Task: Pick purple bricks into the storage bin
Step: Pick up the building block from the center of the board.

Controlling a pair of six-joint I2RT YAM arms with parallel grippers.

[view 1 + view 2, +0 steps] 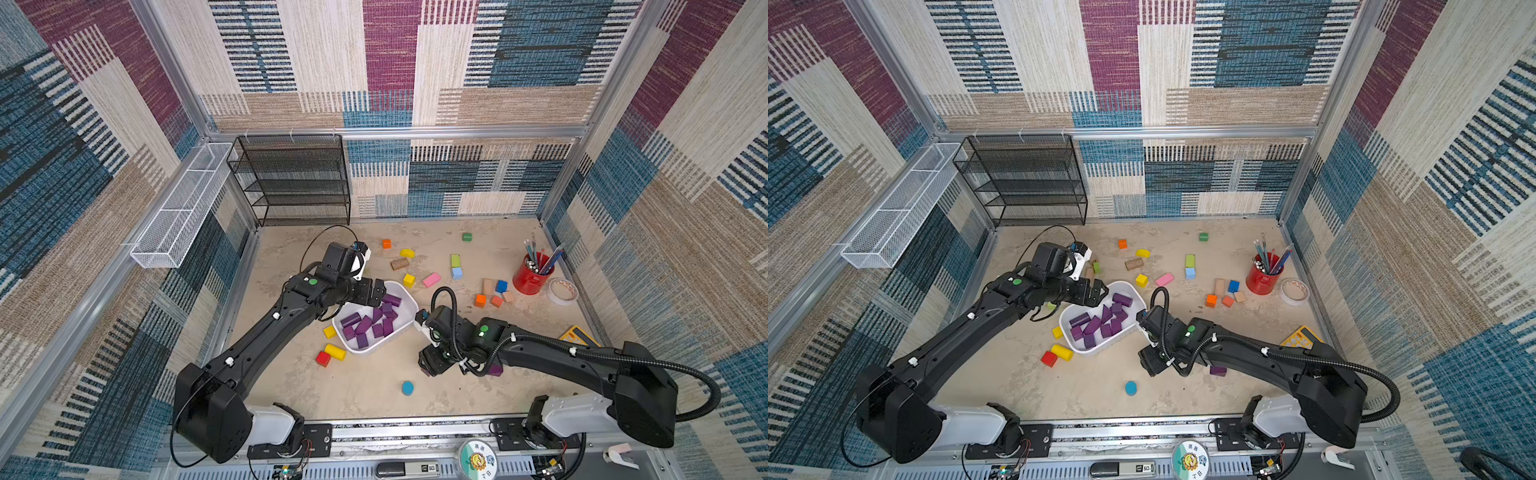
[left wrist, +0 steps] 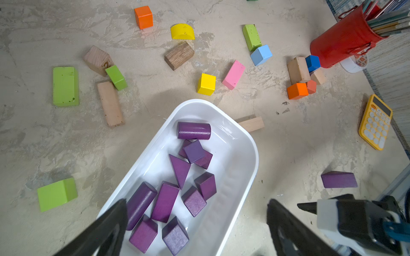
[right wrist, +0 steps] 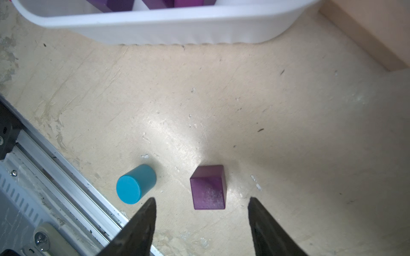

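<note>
My right gripper lowers its open fingers around the sides of the purple cube (image 3: 208,190) next and closes, since the cube sits below, already lined up with their gap.
The white storage bin (image 1: 402,328) (image 2: 233,168) sits mid-table and holds several purple bricks (image 1: 376,322) (image 2: 165,200). My left gripper (image 1: 377,289) (image 2: 196,200) hangs open and empty over the bin's far left end. My right gripper (image 1: 429,371) (image 3: 201,198) points down at the table in front of the bin's right end, also open. A purple brick (image 3: 208,188) lies on the table just ahead of its fingertips, untouched and hidden in both top views. A purple wedge (image 1: 495,369) (image 1: 1218,370) (image 2: 339,180) lies by my right forearm.
A blue cylinder (image 1: 407,387) (image 3: 135,184) stands close to the right gripper, near the front rail. Yellow (image 1: 334,351) and red (image 1: 323,358) blocks lie left of the bin. Coloured blocks, a red pen cup (image 1: 532,278), tape roll (image 1: 562,291) and calculator (image 1: 578,336) fill the back and right.
</note>
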